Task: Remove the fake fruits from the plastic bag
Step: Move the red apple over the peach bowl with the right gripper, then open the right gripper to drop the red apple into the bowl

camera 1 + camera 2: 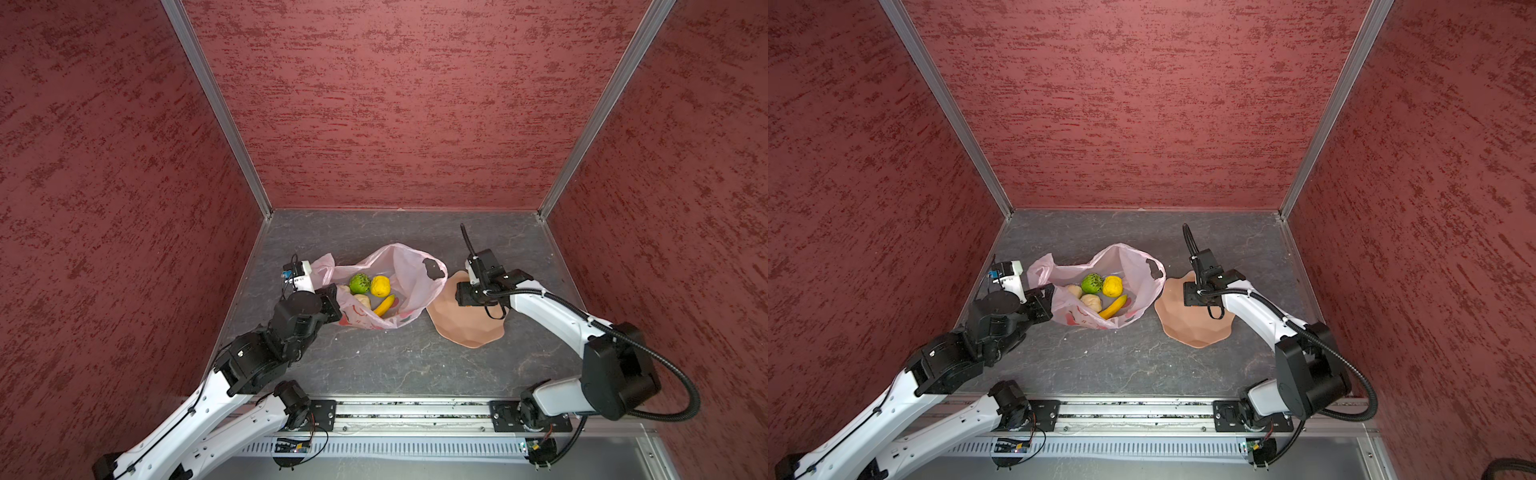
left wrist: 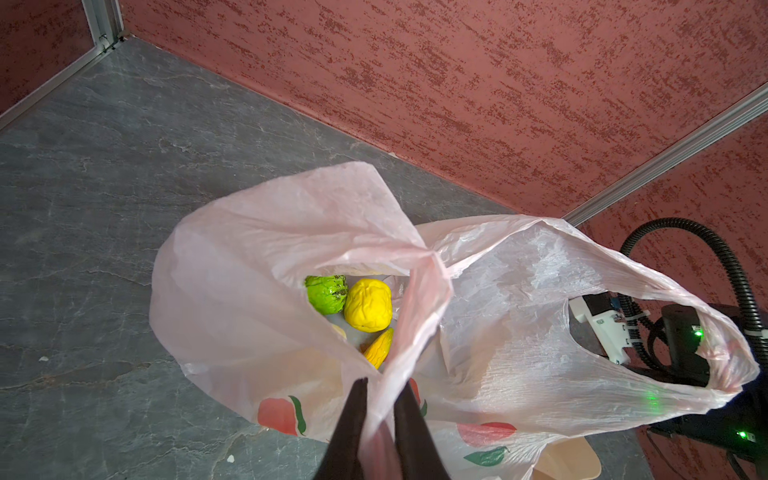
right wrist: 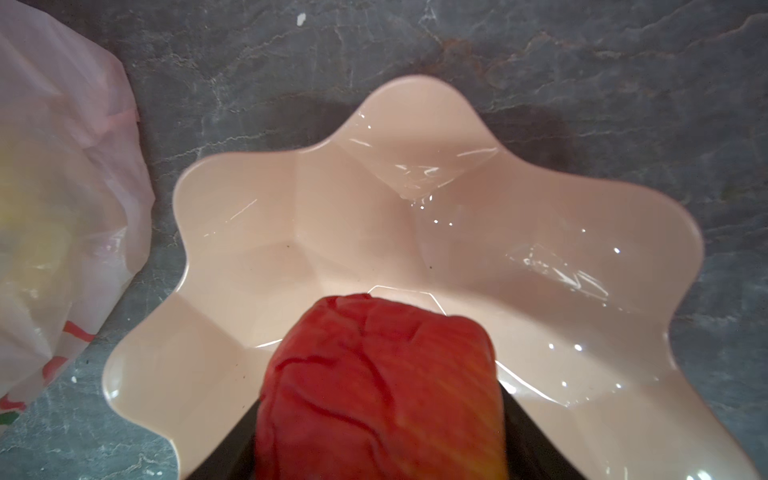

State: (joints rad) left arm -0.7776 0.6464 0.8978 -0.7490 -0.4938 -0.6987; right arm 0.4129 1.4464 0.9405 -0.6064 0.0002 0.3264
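Observation:
My right gripper will next move down into the peach bowl (image 3: 332, 208) and release the red fruit there, because the bowl's open hollow (image 3: 512, 336) is just below my gripper's fingers.
The pink plastic bag (image 1: 411, 278) lies open on the grey floor. Inside it rest a green fruit (image 1: 359, 283), a yellow ball (image 1: 380, 286), a banana (image 1: 384, 305) and beige lumps (image 1: 1091, 302). My left gripper (image 2: 384, 386) is shut on the bag's rim at its left side, and pink film is pinched between the fingers. To the right of the bag, my right gripper (image 3: 380, 411) hangs over the peach bowl (image 3: 332, 208), shut on a red fruit (image 3: 374, 365). In both top views the red fruit is hidden under the wrist.
The wavy-rimmed bowl (image 1: 465, 328) sits just right of the bag, almost touching it. Red textured walls close in the left, back and right sides. A metal rail (image 1: 415, 411) with the arm bases runs along the front edge.

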